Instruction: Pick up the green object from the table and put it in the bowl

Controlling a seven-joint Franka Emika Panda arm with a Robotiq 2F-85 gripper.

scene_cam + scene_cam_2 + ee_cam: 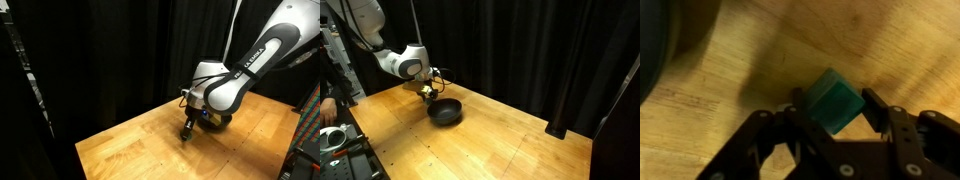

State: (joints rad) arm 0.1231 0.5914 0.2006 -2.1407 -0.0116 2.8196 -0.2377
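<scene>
My gripper should next lift clear of the bowl's rim, move across it and let go of the cube, because the black bowl (445,112) (652,42) is beside my gripper, on the left in the wrist view.
The green object (833,100), a small dark-green cube, sits tilted between my gripper's (832,108) two black fingers in the wrist view, and both fingers press against its sides. The cube is visible in both exterior views. The gripper (186,134) is low over the light-brown wooden table (150,150). The round black bowl (445,112) stands just beside the gripper (425,93) on the table (490,140). Its dark rim (655,50) shows at the left edge of the wrist view. In an exterior view the arm mostly hides the bowl (222,118).
Black curtains (520,50) close off the back of the table. Equipment (340,140) stands at one table edge and a rack (305,140) at another. Bare tabletop (520,150) stretches away from the bowl.
</scene>
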